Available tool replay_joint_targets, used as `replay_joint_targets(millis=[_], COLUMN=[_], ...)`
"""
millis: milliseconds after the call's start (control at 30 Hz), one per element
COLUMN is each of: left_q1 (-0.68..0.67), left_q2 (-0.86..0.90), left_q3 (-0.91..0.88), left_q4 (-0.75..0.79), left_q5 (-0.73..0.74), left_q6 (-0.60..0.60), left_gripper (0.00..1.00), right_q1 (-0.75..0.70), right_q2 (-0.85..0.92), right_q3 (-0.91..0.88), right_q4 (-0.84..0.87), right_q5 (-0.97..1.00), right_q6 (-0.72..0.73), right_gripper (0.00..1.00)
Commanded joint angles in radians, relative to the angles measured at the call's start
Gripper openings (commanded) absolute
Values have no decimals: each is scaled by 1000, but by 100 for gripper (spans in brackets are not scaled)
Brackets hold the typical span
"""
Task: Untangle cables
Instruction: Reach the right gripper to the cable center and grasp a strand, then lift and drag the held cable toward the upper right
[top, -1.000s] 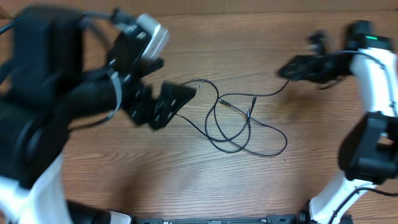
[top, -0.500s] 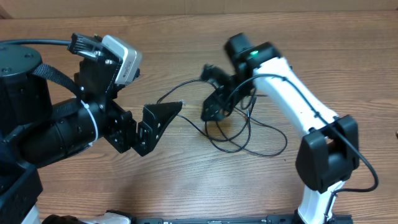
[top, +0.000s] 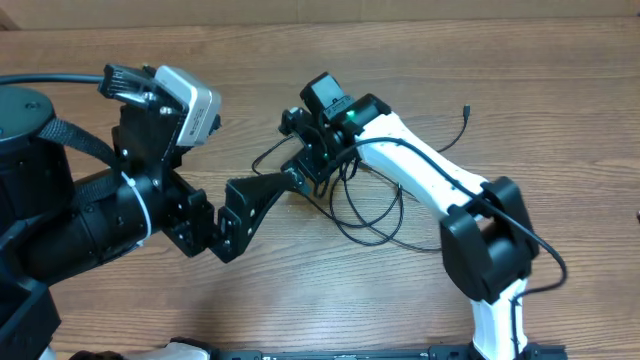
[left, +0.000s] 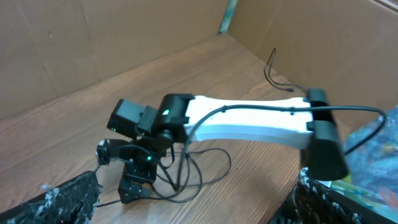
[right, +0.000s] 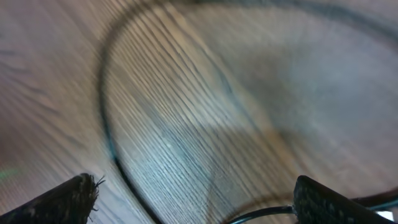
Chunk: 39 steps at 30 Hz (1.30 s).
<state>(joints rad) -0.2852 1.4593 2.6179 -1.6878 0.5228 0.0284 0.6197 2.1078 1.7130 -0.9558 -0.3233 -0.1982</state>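
Note:
I should next bring my right gripper down onto the strand on the near side of the arc's bend, so that this piece of cable comes between its fingers.
The cables (top: 352, 230) lie in loose black loops mid-table; one strand runs off to a small plug (top: 466, 110) at the far right. Low over the left part of the bunch hangs my right gripper (top: 297, 150), open. In the right wrist view it (right: 193, 205) spans bare wood, with a cable (right: 258, 212) running up to its right finger (right: 336, 199) and a blurred arc (right: 106, 124) further left. Just left of the bunch is my left gripper (top: 245, 210), open and holding nothing. In the left wrist view its jaws (left: 193, 211) face the loops (left: 184, 200).
The right arm's white link (top: 420, 170) crosses above the cable loops from the lower right. The bulky black left arm (top: 80, 220) fills the left side. A cardboard wall (left: 124, 37) borders the wooden table (top: 330, 310) at the back.
The right arm has swung from the far right across to the left part of the cable bunch. The left gripper has opened a little wider and shifted slightly toward the front.

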Motion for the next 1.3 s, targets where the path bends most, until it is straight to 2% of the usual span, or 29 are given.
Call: replay_joint_targets(millis=[0, 33, 67, 100, 133, 167, 433, 600, 867, 1100, 1267], left_q1=[7, 7, 7, 7, 7, 7, 7, 7, 7, 7, 7], left_q2=[-16, -16, -16, -16, -16, -15, -15, -13, -13, -13, -13], left_q3=[3, 3, 3, 3, 3, 2, -5, -11, -20, -20, -20], left_q4=[-2, -2, -2, -2, -2, -2, -2, -2, -2, -2, -2], left_q5=[13, 13, 13, 13, 13, 13, 12, -35, -48, -47, -48], left_q6=[-10, -10, -10, -10, -10, -10, -9, -10, -10, -10, -10], left_gripper=[100, 100, 100, 100, 100, 100, 100, 100, 99, 100, 100], right_q1=[2, 4, 9, 13, 18, 24, 42, 40, -2, -45, -137], right_q2=[47, 53, 60, 62, 63, 64, 63, 47, 20, 19, -23], right_q3=[-6, -6, -9, -10, -13, -13, 3, 110, 528, 978, 1167], right_q4=[-19, -27, -26, -24, -19, -17, -8, -60, -254, -499, -488], right_q5=[0, -13, -29, -35, -38, -37, -38, -36, 24, 286, 352], right_q6=[69, 68, 68, 68, 70, 75, 98, 98, 131, 131, 237], right_gripper=[100, 100, 88, 67, 25, 4, 4, 4, 4, 4, 4])
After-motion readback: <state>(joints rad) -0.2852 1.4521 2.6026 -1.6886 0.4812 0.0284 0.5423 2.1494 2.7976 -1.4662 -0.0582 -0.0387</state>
